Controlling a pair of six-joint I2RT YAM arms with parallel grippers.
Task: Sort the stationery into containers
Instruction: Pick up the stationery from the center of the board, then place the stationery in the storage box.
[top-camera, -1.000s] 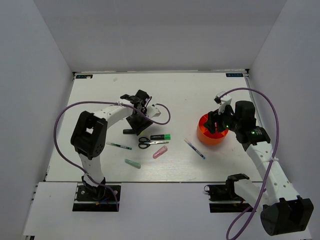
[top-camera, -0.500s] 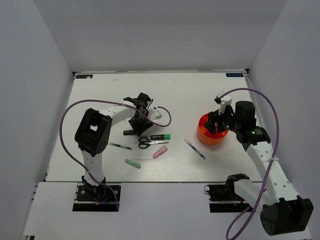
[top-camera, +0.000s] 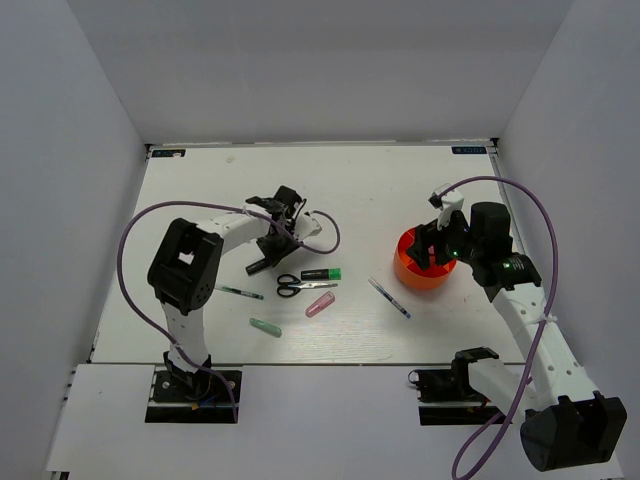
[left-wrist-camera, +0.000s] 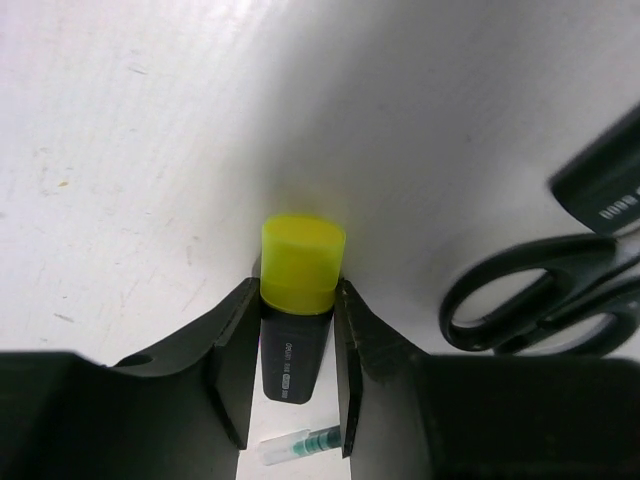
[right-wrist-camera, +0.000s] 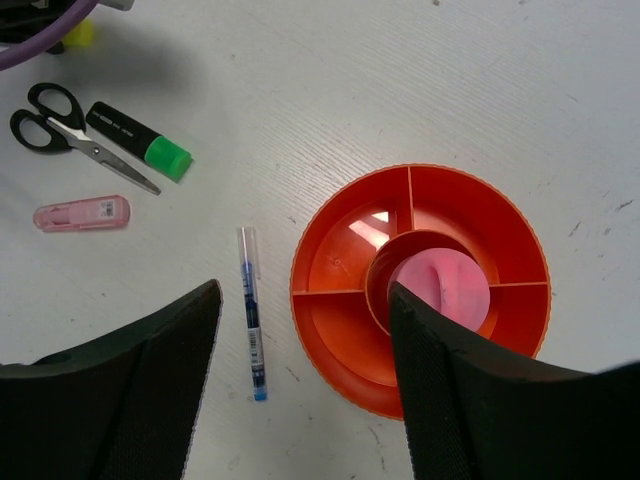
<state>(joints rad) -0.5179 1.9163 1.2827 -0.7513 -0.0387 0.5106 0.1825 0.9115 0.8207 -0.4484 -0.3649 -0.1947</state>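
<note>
My left gripper will next lift the black marker, carry it to the right in the top view and let it go into the orange container's nearest section (top-camera: 405, 244), which is empty.
My left gripper (left-wrist-camera: 290, 330) is shut on the black marker with the yellow cap (left-wrist-camera: 297, 290), low at the table; in the top view the gripper (top-camera: 270, 247) is left of centre. The black-handled scissors (top-camera: 295, 286), the green-capped marker (top-camera: 322, 273), a pink stick (top-camera: 320, 304), a teal stick (top-camera: 265, 327), a thin green pen (top-camera: 238, 292) and a blue pen (top-camera: 388, 297) lie on the table. My right gripper (right-wrist-camera: 300, 295) is open and empty above the orange container (right-wrist-camera: 330, 260), whose centre cup holds the pink-capped bottle (right-wrist-camera: 440, 285).
The orange container (top-camera: 412, 272) is divided into several outer compartments, and the ones in view hold nothing. The scissors' handles (left-wrist-camera: 540, 300) lie close in front of my left gripper. White walls enclose the table on three sides. A purple cable loops near the left wrist.
My left gripper has shifted slightly over the yellow-capped marker, and the marker's black end has turned a little. The right arm has not moved.
</note>
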